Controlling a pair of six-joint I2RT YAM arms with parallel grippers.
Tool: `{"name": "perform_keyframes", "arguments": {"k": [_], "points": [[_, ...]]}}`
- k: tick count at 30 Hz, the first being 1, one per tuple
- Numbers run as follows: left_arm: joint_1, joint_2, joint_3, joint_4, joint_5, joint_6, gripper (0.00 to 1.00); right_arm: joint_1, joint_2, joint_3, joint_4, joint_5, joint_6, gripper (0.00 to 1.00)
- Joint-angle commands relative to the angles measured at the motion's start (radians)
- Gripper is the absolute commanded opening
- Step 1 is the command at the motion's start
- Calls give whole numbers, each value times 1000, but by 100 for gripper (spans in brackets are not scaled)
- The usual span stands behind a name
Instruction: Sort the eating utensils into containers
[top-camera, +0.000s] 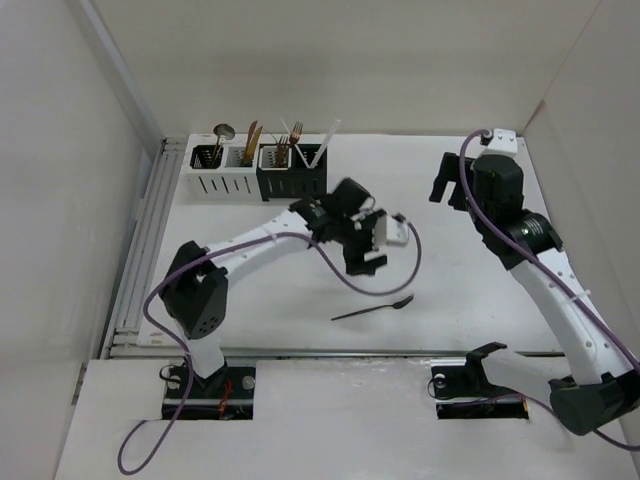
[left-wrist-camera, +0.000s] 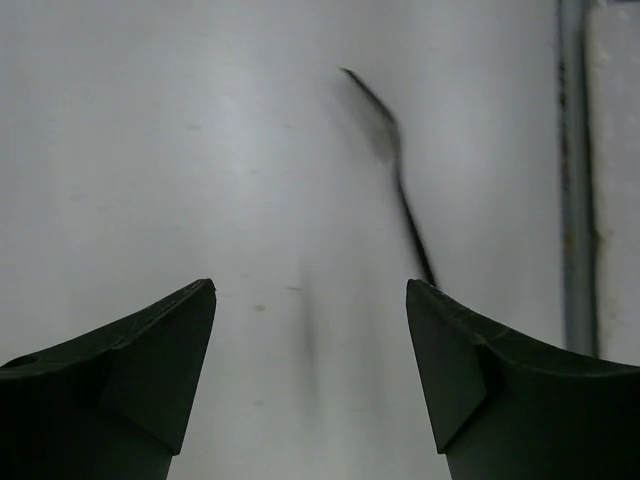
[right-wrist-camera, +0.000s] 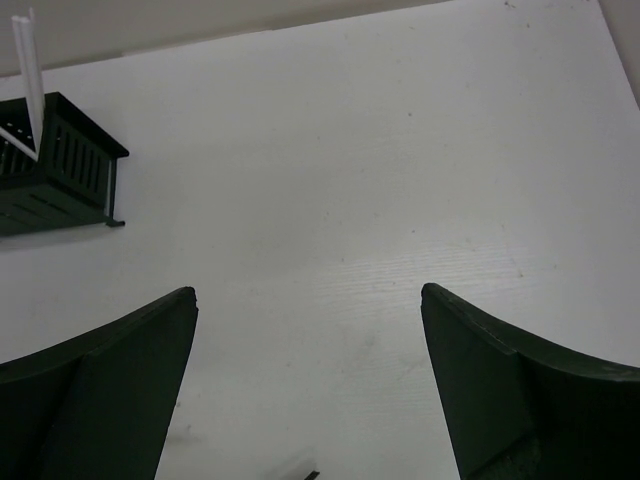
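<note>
My left gripper's next move should be back and down onto the dark fork's handle, which lies nearer the front bar than my open fingers.
A dark spoon (top-camera: 372, 308) lies alone on the white table, near the front middle; it also shows in the left wrist view (left-wrist-camera: 392, 160). My left gripper (top-camera: 368, 243) hangs open and empty above the table, just behind the spoon (left-wrist-camera: 310, 300). The row of four caddies (top-camera: 258, 170), two white and two black, stands at the back left and holds several copper, silver and white utensils upright. My right gripper (top-camera: 447, 185) is open and empty at the back right (right-wrist-camera: 308, 300). The end black caddy (right-wrist-camera: 60, 165) with a white stick shows in the right wrist view.
A metal rail (top-camera: 140, 240) runs along the table's left side and another along the front edge (top-camera: 330, 352). White walls close in the left, back and right. A purple cable (top-camera: 390, 275) loops from the left arm over the table.
</note>
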Motion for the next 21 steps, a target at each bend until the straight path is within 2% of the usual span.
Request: {"name": "perform_keyframes", "arguments": {"k": [1,6,10,17,21], "points": [[-104,13,-76,-176,-15,44,74,-5,-71,59,-98,-41,-7,98],[-249,33,-179,-77,-95,-81,77,-5,-210,5,-143,-63,-7,98],[-293,108,-216,-1,-263,-214,79,-5,-306,-44,-152,-93,-7,98],[-293,229,-157,66,-448,-320,76,-5,-372,-67,-134,-106,-7,98],[-283,220,-166,90,-443,-331,70,-5,-372,-67,-143,-106,-18,98]]}}
